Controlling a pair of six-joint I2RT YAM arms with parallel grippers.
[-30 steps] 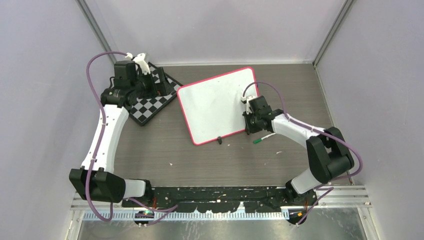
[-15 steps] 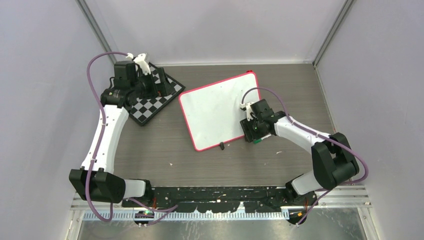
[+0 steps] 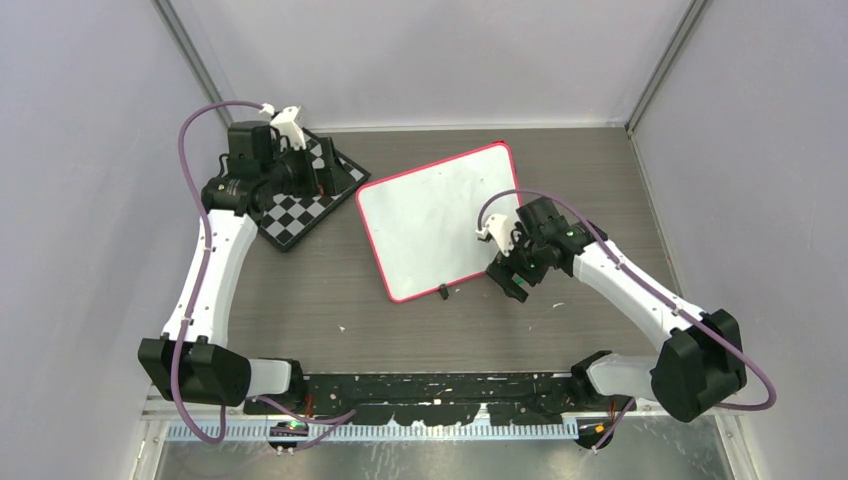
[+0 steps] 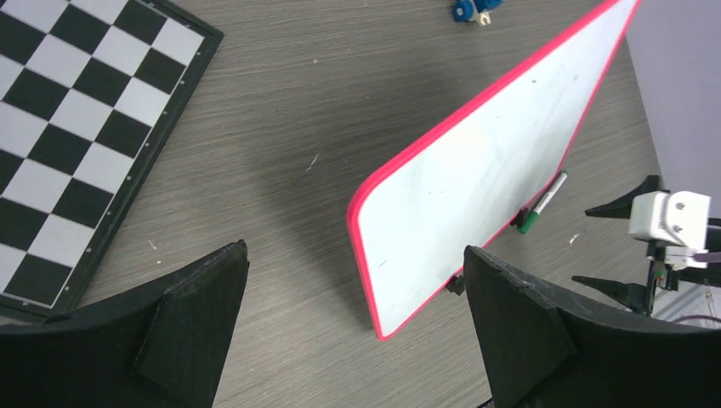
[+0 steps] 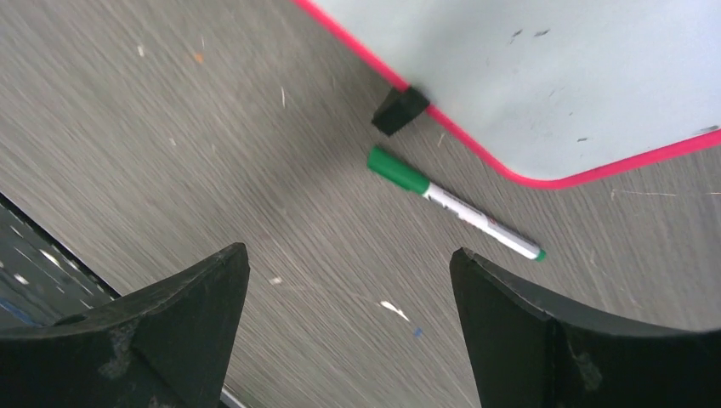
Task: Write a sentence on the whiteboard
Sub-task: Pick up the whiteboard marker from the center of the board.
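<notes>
The marker lies at an angle to my open fingers, so my right gripper will next turn and lower to the right in the top view onto the marker's white body (image 5: 479,220).
The whiteboard (image 3: 435,215), white with a red-pink rim, lies tilted in the middle of the table on small black feet (image 5: 400,109). Its face (image 4: 485,183) shows only faint smudges; the sentence is not in view. A white marker with a green cap (image 5: 451,204) lies on the table just off the board's near right corner (image 5: 544,174). My right gripper (image 5: 347,251) hovers open above the table beside this marker, holding nothing. My left gripper (image 4: 354,246) stands open over the chessboard's edge, left of the whiteboard (image 4: 485,183), empty.
A black-and-white chessboard (image 3: 300,205) lies at the back left under my left arm. A small blue object (image 4: 474,10) sits beyond the whiteboard's far end. Grey walls close in the table on three sides. Small white crumbs dot the wood.
My right gripper went from shut to open and slid from the board's right edge toward its near right corner, over the marker. The whiteboard shifted slightly toward the front. The left arm stayed put.
</notes>
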